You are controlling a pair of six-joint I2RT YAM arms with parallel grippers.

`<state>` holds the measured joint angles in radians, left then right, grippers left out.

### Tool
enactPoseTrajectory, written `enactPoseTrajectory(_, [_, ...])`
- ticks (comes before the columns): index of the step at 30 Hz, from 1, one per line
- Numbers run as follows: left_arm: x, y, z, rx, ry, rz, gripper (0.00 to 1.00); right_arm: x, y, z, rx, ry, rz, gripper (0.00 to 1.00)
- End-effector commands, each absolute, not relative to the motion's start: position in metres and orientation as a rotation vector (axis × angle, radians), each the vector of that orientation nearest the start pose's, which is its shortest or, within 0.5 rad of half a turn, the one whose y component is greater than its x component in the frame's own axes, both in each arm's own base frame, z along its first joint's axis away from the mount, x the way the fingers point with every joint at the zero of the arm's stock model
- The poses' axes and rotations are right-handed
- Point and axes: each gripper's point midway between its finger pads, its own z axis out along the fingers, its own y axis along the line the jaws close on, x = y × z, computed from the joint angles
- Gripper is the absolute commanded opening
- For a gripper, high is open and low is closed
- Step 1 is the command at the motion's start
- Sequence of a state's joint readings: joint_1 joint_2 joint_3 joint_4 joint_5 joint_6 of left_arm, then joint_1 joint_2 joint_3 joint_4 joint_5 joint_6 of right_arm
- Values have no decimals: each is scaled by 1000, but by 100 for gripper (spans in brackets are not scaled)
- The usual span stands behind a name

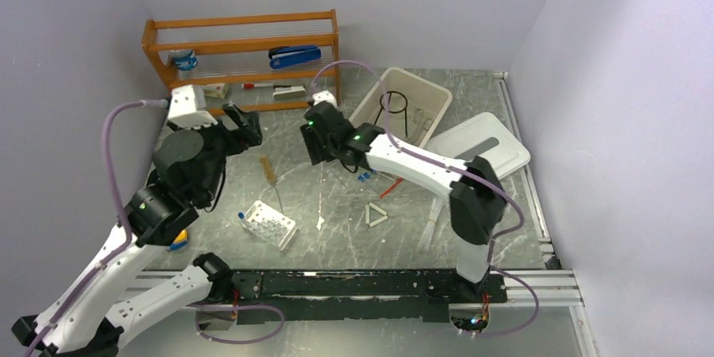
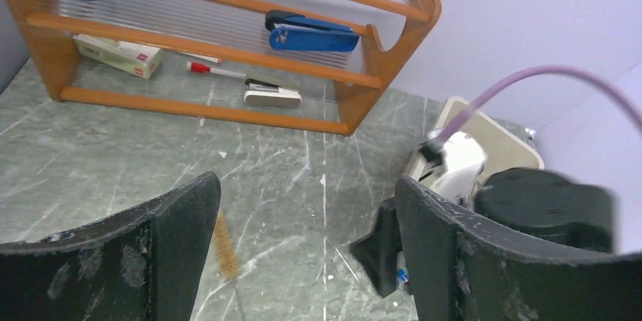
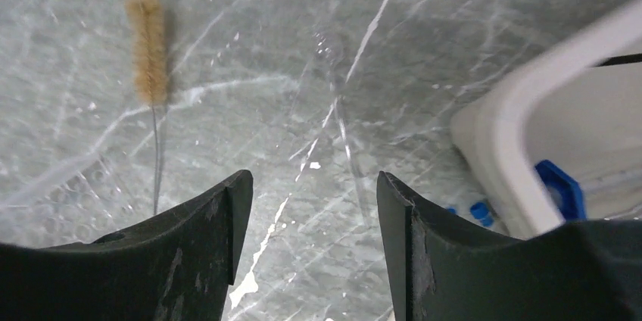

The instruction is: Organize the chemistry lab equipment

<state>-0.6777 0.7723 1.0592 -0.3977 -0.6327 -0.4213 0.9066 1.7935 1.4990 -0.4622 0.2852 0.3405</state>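
My right gripper lowers onto the thin clear tube's stem beside its bulb next and closes, since the stem runs toward the gap between my open fingers.
My left gripper (image 1: 250, 128) (image 2: 306, 185) hangs open over bare table in front of the shelf, nothing between its fingers. My right gripper (image 1: 313, 148) (image 3: 312, 179) is open too, low over the table left of the white bin (image 1: 438, 96) (image 3: 500, 132). A thin clear tube (image 3: 347, 147) lies faintly just ahead of its fingertips. The bristle brush (image 1: 269, 173) (image 2: 225, 249) (image 3: 148, 48) lies between the arms. Blue-capped vials (image 1: 364, 176) (image 3: 479, 211), the red-bulb pipette (image 1: 389, 189), the white triangle (image 1: 378, 215) and the white holed rack (image 1: 269, 224) lie nearer. The black wire tripod (image 1: 393, 104) sits in the bin.
A wooden shelf (image 1: 244, 20) (image 2: 227, 109) at the back left holds a blue stapler (image 1: 295, 55) (image 2: 314, 33) and stationery. The bin's lid (image 1: 484, 142) lies to its right. A yellow-and-blue block (image 1: 178, 243) sits by the left arm.
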Motion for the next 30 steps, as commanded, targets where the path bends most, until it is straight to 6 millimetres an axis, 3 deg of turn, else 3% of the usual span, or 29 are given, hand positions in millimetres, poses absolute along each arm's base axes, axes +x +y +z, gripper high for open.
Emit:
enactPoseTrajectory(1, [257,-77,356,-325,1620,-250,88,324,371,132,-660,2272,196,64])
enactPoseTrajectory(4, [255,-69,346,-378,1617,-240,88,327,386,107,-789,2283,187,61])
enactPoseTrajectory(9, [255,-65,346,-392,1607,-225,87,344,389,69,-857,2318,54,51])
enactPoseTrajectory(20, [268,-77,342,-345,1644,-190,88,359,382,31,-807,2436,9,51])
enactPoseTrajectory(30, [270,-85,340,-313,1657,-210,88,358,381,13,-930,2483,160,40])
